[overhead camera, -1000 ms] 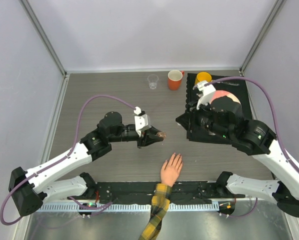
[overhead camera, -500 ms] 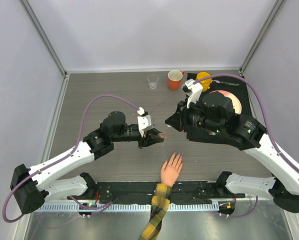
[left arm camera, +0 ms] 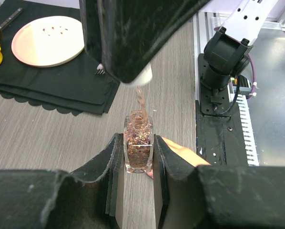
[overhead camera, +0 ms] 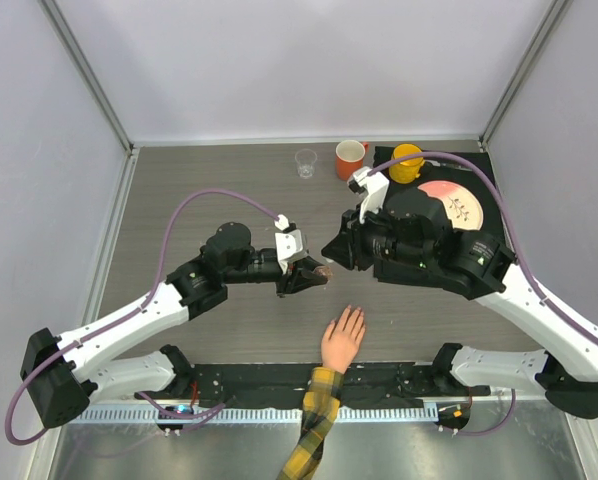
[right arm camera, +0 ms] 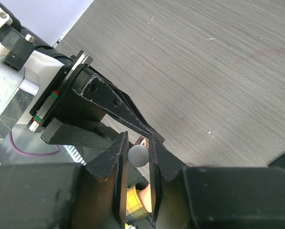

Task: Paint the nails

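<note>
My right gripper lowers the cap onto the bottle's neck (overhead camera: 325,270) next and releases it there, since that neck lies just below my right gripper.
My left gripper (overhead camera: 314,272) is shut on a small clear nail-polish bottle (left arm camera: 138,143) of brown glitter polish, held upright well above the table. My right gripper (overhead camera: 335,248) is right over it, shut on the polish's round grey-white cap (right arm camera: 138,155). The brush (left arm camera: 140,99) hangs from the cap, its tip at the bottle's neck. The peach fake hand (overhead camera: 342,338) lies palm-down near the front edge, just in front of the bottle, with its plaid sleeve (overhead camera: 314,425) in front of it. Its nails are too small to make out. The hand also shows behind the right finger in my left wrist view.
A black mat (overhead camera: 484,175) at the back right carries a pink plate (overhead camera: 457,203) and a yellow mug (overhead camera: 407,158). An orange mug (overhead camera: 349,160) and a clear cup (overhead camera: 306,162) stand at the back centre. The arm bases' rail (overhead camera: 379,380) runs along the front.
My right arm has swung left from over the black mat to just above the bottle. My left gripper has stayed nearly still with the bottle.
</note>
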